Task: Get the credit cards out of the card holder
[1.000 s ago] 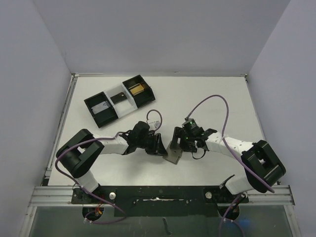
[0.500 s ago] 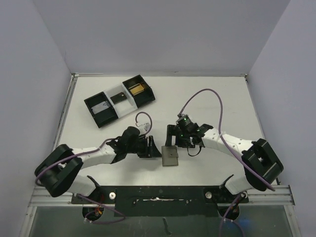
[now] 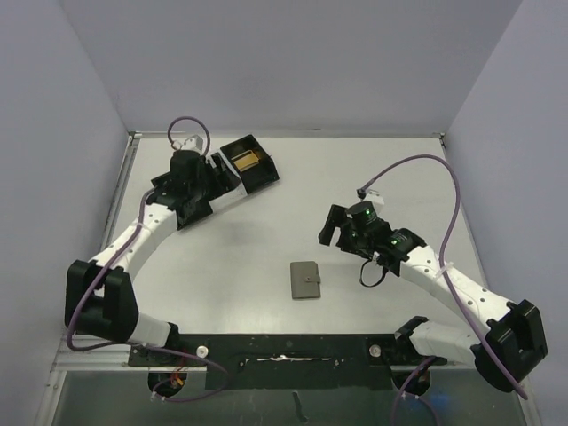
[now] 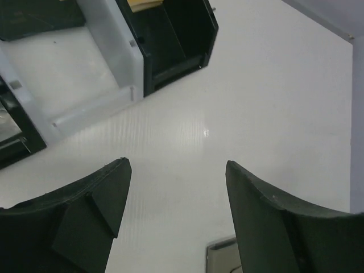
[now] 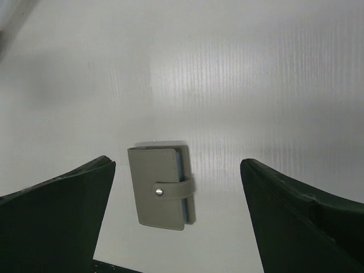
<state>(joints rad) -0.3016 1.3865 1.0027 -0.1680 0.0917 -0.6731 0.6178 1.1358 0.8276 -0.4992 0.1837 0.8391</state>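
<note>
Open bins are on either side of the white bin's side opposite the yellowish object. My left gripper should move down and to the left in the top view next, astride that side.
The card holder (image 3: pixel 305 280) is a small grey wallet lying flat on the table, snapped shut by its strap. It also shows in the right wrist view (image 5: pixel 161 193), where only a thin grey-blue edge shows between its covers. The credit cards are hidden. My right gripper (image 3: pixel 338 228) is open and empty, hovering behind and to the right of the holder, which lies below its spread fingers (image 5: pixel 177 165). My left gripper (image 3: pixel 202 185) is open and empty, far back left over the black tray (image 3: pixel 257 169). In the left wrist view it hangs open (image 4: pixel 176 170) and the holder's corner (image 4: pixel 219 259) shows at the bottom.
The three-compartment tray (image 4: pixel 170 45) stands at the back left, with black end bins and a white middle bin (image 4: pixel 62 74). A yellowish object (image 3: pixel 247 159) lies in its right bin. Purple cables loop over both arms. Walls close in the table on three sides.
Both grippers have left the card holder, which now lies flat and shut. The left arm has swung far back left to the tray. The right arm has drawn back to the right.
</note>
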